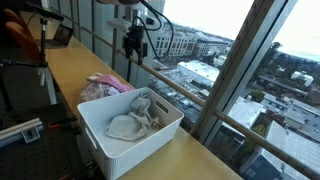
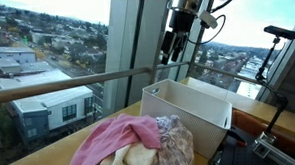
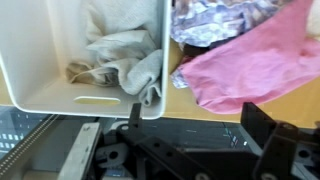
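Note:
The window-side end of the beige cloth lies crumpled inside the bin's sides, so my gripper shifts over the bin next, then lowers to that end.
My gripper hangs high above the wooden table, apart from everything. In the wrist view it is open, with nothing between its dark fingers. Below it stands a white bin with a beige cloth crumpled inside. No corner of that cloth drapes over the bin's rim. Next to the bin lies a pink cloth on a patterned grey garment.
The table runs along tall windows with a horizontal rail. A laptop and an orange chair stand at the table's far end. Black stands and cables crowd the side near the bin.

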You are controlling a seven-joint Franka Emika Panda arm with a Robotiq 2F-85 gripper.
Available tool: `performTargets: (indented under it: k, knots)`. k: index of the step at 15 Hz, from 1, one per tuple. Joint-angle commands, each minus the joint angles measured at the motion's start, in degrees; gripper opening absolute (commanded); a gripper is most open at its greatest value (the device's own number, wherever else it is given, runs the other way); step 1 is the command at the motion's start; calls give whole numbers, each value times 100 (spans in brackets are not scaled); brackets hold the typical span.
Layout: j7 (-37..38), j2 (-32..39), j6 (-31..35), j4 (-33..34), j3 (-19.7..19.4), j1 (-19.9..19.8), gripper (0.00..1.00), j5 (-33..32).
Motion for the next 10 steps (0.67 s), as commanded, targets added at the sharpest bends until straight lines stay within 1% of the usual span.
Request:
performTargets:
  k: [1, 6, 10]
  knots:
    - [-402, 417, 507, -78, -283, -300, 100, -193]
    - [-756, 1467, 1099, 146, -500, -639, 100, -126]
    - [-1058, 2294, 1278, 507, -477, -866, 100, 31]
